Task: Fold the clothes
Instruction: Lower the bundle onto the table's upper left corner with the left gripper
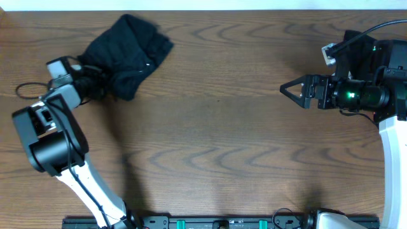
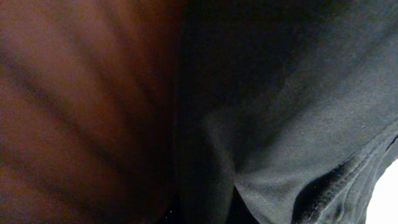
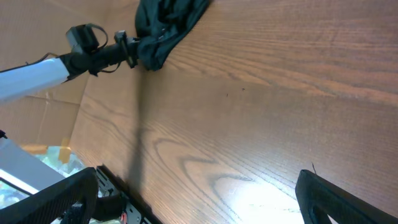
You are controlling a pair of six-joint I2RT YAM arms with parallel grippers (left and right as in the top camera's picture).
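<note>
I will move my left gripper outward next, carry the black garment onto the table's bare far corner and release it, because that open wood is outward of the gripper.
A black garment lies crumpled at the table's far left. It covers the right part of the left wrist view and shows at the top of the right wrist view. My left gripper is at the garment's lower left edge, where the cloth narrows to a bunch at its tip. Its fingers are buried in the fabric and appear shut on it. My right gripper is wide open and empty above bare wood at the right, far from the garment. Its fingers show at both lower corners of the right wrist view.
The wooden table spans the overhead view. A black rail runs along the front edge. Cables lie by the left arm. Cardboard and clutter sit beyond the table's left edge.
</note>
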